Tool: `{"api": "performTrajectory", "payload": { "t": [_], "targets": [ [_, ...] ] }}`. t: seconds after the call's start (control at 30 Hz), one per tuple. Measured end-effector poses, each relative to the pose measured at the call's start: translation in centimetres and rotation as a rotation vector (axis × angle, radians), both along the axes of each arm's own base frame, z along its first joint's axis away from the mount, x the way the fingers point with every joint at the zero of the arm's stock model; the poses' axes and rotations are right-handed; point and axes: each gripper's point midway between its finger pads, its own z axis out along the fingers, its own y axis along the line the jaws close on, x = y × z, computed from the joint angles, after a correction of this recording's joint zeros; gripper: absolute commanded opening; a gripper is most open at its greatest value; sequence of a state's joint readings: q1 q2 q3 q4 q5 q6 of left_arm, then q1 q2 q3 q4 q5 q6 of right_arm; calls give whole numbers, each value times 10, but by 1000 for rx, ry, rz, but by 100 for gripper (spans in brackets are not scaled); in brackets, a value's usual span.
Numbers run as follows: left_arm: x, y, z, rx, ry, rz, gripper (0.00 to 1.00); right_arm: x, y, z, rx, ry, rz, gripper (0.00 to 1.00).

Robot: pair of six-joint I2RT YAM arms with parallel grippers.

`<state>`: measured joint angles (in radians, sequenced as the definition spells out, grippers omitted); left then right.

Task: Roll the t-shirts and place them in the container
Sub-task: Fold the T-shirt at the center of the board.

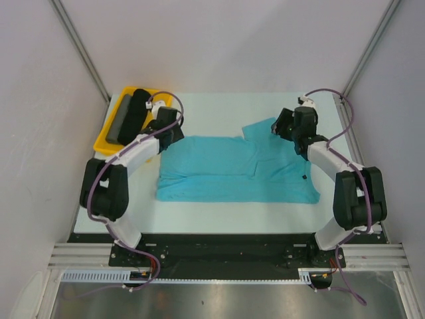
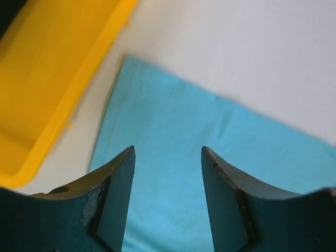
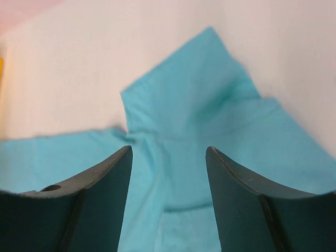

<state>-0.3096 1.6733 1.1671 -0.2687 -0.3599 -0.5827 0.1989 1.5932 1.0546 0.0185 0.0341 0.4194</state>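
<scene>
My right gripper will next move outward and down onto the far corner of the sleeve (image 1: 272, 119) (image 3: 211, 34) and close there, because the sleeve sticks out past the shirt's folded body.
The turquoise t-shirt (image 1: 232, 169) lies spread flat on the white table, folded lengthwise, with one sleeve (image 1: 260, 129) sticking out at the far right and a small dark label (image 1: 304, 177) at its right end. My left gripper (image 1: 174, 136) is open and empty above the shirt's far left corner (image 2: 173, 142). My right gripper (image 1: 279, 126) is open and empty above the sleeve (image 3: 194, 105). A black roll (image 1: 136, 113) and a grey roll (image 1: 119, 118) lie in the yellow bin.
The yellow bin (image 1: 105, 141) stands at the far left of the table, just left of my left gripper; its rim shows in the left wrist view (image 2: 68, 110). White walls with metal rails close in both sides.
</scene>
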Motion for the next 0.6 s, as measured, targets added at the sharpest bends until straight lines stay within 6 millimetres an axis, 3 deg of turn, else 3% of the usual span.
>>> {"api": "performTrajectory", "payload": {
  "t": [0.1,0.2,0.4,0.6],
  "targets": [
    [33,-4,-1,17,-21,-12,55,20,-15,1,66,-45,-16,63],
    [60,-2,-17,30,-3,-16,54,34,-24,-11,110,-53,-14,63],
    [85,14,-51,20,61,1,55,70,-33,-41,156,-54,-5,63],
    [91,17,-59,10,86,3,55,124,-43,-68,191,-50,-15,62]
  ]
}}
